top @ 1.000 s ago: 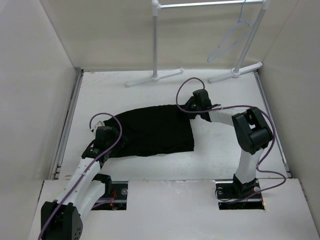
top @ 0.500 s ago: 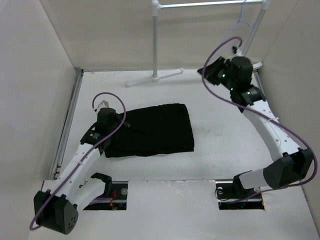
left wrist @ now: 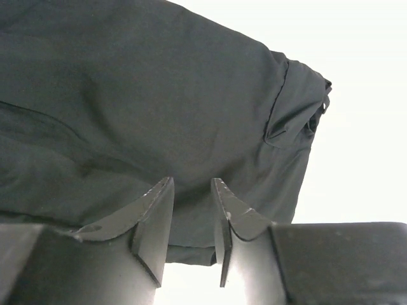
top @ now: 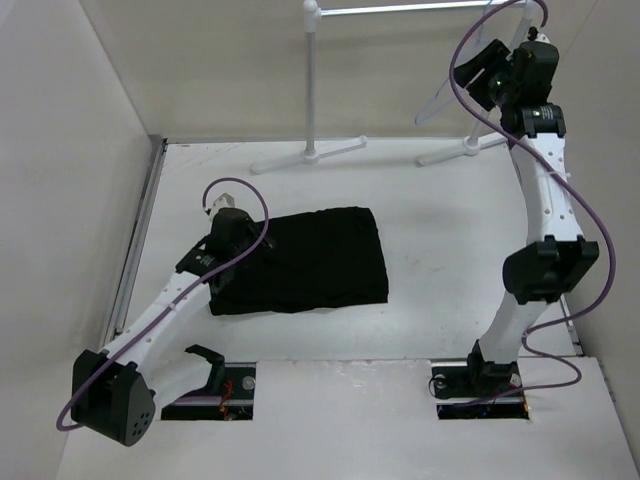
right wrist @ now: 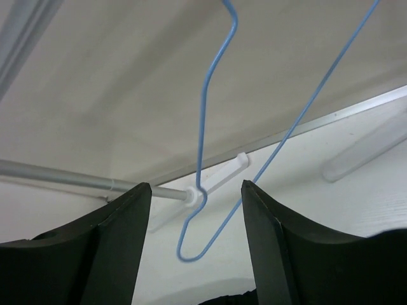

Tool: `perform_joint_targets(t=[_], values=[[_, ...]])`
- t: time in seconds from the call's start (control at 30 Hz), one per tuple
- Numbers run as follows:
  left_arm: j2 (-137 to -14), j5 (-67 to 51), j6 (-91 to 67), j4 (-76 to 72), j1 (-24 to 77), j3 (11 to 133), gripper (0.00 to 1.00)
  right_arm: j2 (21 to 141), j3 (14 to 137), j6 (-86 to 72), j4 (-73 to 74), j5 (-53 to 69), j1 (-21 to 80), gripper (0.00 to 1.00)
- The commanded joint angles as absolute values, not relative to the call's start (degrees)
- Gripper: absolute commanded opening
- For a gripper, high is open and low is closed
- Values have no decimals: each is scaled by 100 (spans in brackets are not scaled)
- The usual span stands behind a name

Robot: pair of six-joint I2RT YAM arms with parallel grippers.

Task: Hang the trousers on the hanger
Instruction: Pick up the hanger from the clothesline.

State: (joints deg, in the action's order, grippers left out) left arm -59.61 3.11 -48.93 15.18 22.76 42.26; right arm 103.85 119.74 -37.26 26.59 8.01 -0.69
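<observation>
Next, my right gripper goes left in the top view to close on the hanger's notched wire, which hangs that way from it, facing its gap.
The black trousers lie folded flat on the white table, mid-left. My left gripper is low over their left end. In the left wrist view its fingers stand a narrow gap apart with nothing between them, and the trousers spread just beyond the tips. The pale thin hanger hangs from the rack rail at the back right. My right gripper is raised up to it. In the right wrist view it is part open, and the hanger's wire hangs in line with the gap, untouched.
The white garment rack has a left post, a top rail and two feet on the table's back edge. The rail also shows in the right wrist view. Walls close in left, right and behind.
My right arm has left the trousers' far right corner and swung up and back to the hanger. My left gripper has shifted slightly right along the trousers' left end.
</observation>
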Motion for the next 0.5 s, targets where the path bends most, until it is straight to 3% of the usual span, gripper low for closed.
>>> perform_joint_targets(t=[0.0,0.47], values=[[-5994,334,-4869,1327,2219,4377,29,10783,12760,-3384,3076,1203,-40,65],[-6082,290,-4948,1257,2228,4166,29,11285,12595,-3410,2287,1889,48,44]])
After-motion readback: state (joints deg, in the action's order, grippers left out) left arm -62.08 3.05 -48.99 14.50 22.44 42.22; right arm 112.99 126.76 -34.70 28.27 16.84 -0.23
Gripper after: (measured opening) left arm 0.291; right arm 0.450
